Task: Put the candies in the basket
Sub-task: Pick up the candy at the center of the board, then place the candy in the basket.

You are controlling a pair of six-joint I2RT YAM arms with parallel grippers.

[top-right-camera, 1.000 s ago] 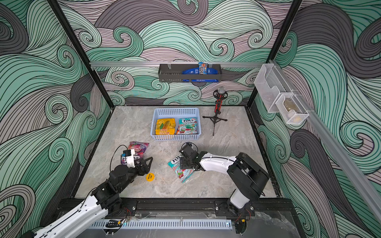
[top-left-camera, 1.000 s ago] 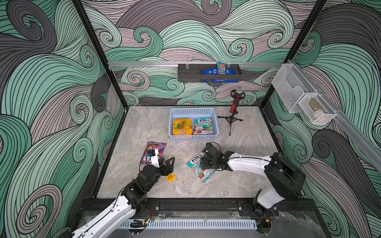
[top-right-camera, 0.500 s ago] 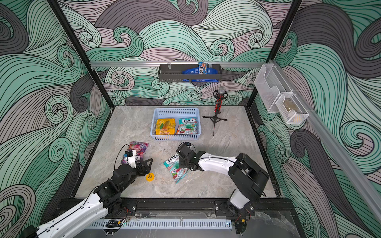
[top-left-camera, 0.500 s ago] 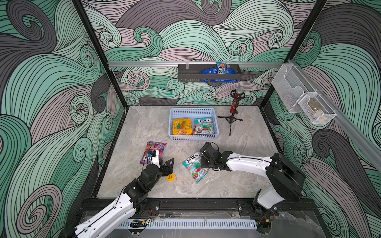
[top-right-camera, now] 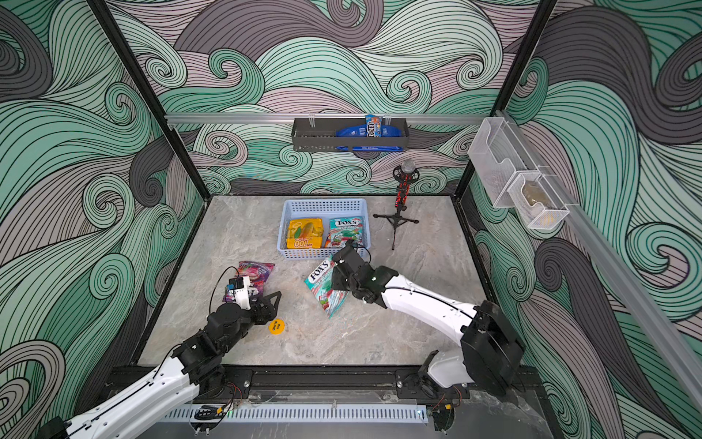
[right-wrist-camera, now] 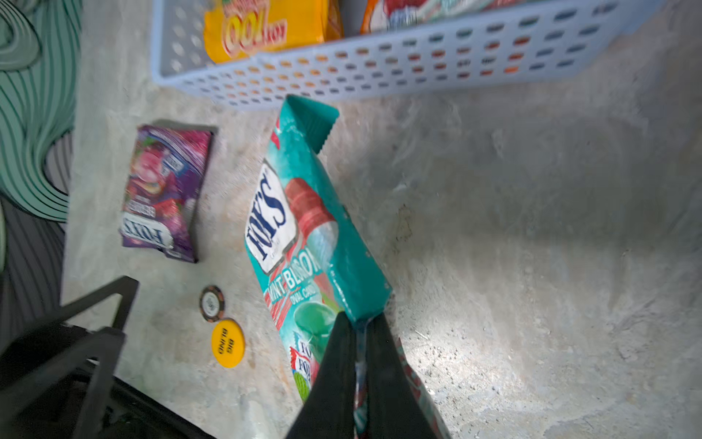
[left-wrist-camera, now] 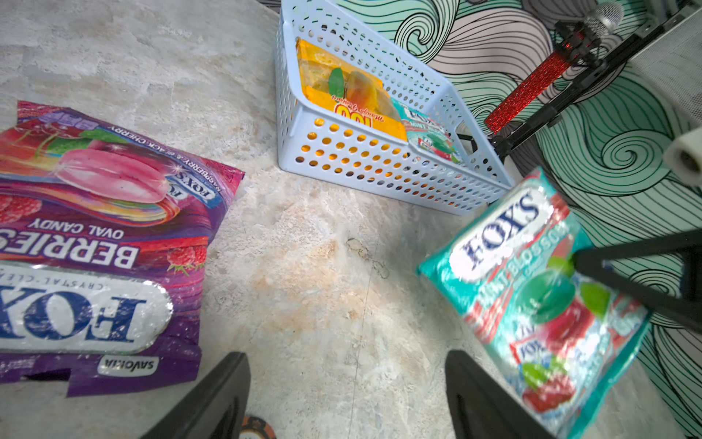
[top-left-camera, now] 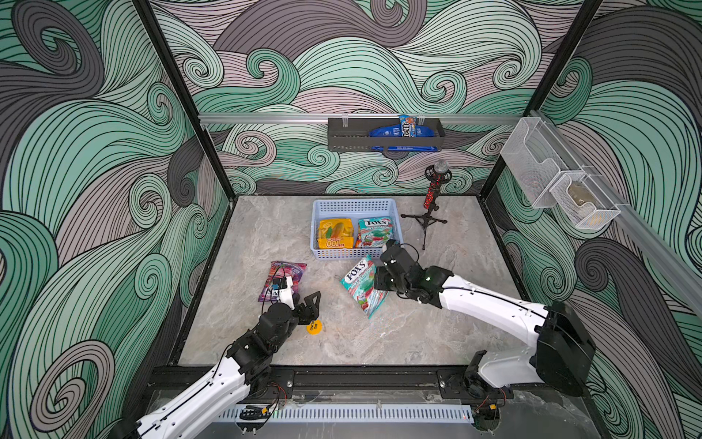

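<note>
The basket (top-left-camera: 355, 205) lies outward, so my right gripper should next swing the hanging bag outward past the basket's near rim and release it over the teal Mint bag inside.
My right gripper (right-wrist-camera: 359, 330) is shut on the edge of a teal FOX'S Mint candy bag (right-wrist-camera: 304, 235). The bag (top-left-camera: 361, 285) hangs tilted above the floor, just in front of the light blue basket (top-left-camera: 355, 205). A yellow "100" bag (top-left-camera: 334, 233) and another teal Mint bag (top-left-camera: 376, 232) lie in the basket. A purple FOX'S Berries bag (top-left-camera: 283, 271) lies flat on the floor, partly hidden by my left wrist. Beside it my left gripper (left-wrist-camera: 345, 357) is open over bare floor with nothing between its fingers.
A yellow round disc (top-left-camera: 314, 326) and a poker chip (right-wrist-camera: 212, 303) lie by my left gripper. A microphone on a tripod (top-left-camera: 431, 205) stands right of the basket. A black wall rack (top-left-camera: 383, 133) holds blue packets. White mesh bins (top-left-camera: 562, 182) hang on the right wall.
My right gripper closed on the teal bag, which lay flat, and raised it toward the basket. The left arm has barely shifted.
</note>
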